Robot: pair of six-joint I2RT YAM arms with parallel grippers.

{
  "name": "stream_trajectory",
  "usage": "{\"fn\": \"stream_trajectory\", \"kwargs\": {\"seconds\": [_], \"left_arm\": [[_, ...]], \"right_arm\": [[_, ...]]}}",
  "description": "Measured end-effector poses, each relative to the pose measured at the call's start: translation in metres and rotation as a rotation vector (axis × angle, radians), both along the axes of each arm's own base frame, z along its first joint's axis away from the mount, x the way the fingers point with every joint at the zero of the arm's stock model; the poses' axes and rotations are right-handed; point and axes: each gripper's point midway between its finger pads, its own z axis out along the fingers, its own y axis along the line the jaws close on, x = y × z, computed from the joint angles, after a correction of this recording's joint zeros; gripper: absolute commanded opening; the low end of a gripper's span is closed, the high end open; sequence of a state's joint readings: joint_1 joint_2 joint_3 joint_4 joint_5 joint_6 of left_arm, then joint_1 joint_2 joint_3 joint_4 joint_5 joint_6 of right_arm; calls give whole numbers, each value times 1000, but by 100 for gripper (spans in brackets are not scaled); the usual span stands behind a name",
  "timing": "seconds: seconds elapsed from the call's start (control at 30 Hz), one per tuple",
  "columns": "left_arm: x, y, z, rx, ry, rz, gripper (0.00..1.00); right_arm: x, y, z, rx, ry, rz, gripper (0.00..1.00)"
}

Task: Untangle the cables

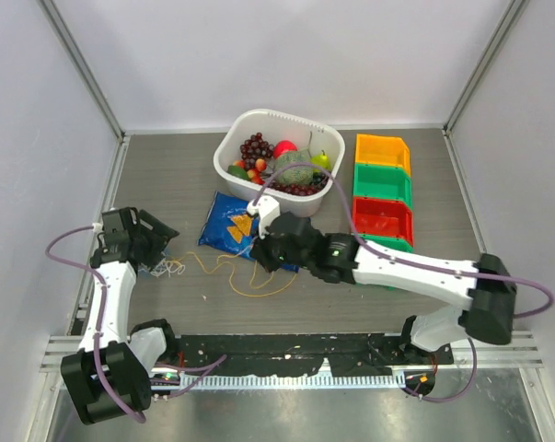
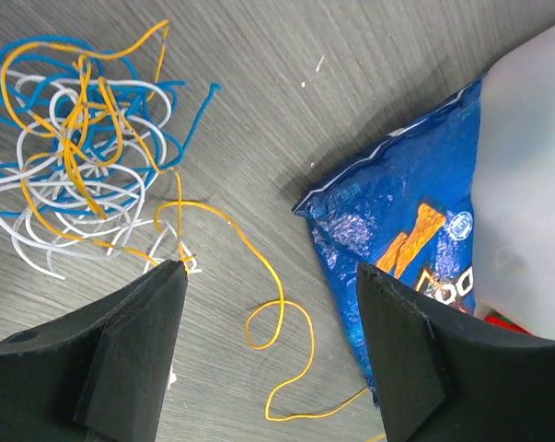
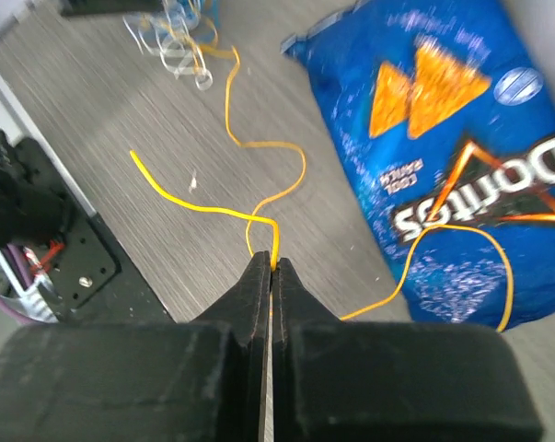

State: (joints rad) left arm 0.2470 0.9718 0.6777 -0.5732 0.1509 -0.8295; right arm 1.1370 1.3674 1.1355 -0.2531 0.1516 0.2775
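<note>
The yellow cable crosses the chips bag, so the right gripper will next move down and to the left in the top view toward open tabletop and let go.
The cables lie as a loose tangle [image 2: 75, 157] of blue, white and yellow cords on the grey table, at the left near my left gripper [image 1: 163, 247]. One long yellow cable [image 2: 281, 280] trails out of the tangle to the right. My left gripper [image 2: 270, 272] stands open just right of the tangle, above that yellow strand, with nothing between its fingers. My right gripper [image 3: 274, 261] is shut on the yellow cable where it bends, near the table's middle [image 1: 257, 258]. The tangle [image 3: 180, 41] shows far off in the right wrist view.
A blue chips bag [image 1: 225, 226] lies flat beside the yellow cable. Behind it stands a white basket [image 1: 236, 138] of fruit. A row of yellow, green and red bins [image 1: 382, 193] stands at the right. Grey walls close in the table.
</note>
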Motion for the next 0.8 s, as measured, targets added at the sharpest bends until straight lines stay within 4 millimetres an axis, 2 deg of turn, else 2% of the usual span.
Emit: {"fn": "stream_trajectory", "kwargs": {"seconds": [0.1,0.2,0.3,0.43,0.57,0.63,0.8], "left_arm": [[-4,-4,-8,-20,16,-7,78],[-9,-8,-17,-41,39,-13,77],[-11,-11,-23,-60,51,-11,75],[-14,-16,-35,-92,60,-15,75],[-15,-19,-40,-108,76,-23,75],[-15,-19,-41,-109,77,-23,75],[-14,-19,-41,-111,76,-25,76]], "right_arm": [[-3,17,-48,-67,88,26,1],[-6,34,-85,-89,160,45,2],[-8,47,-116,-101,226,56,5],[-7,60,-148,-88,311,45,15],[-2,68,-162,-36,391,15,31],[2,70,-162,3,419,4,45],[14,73,-160,68,443,-16,53]]}}
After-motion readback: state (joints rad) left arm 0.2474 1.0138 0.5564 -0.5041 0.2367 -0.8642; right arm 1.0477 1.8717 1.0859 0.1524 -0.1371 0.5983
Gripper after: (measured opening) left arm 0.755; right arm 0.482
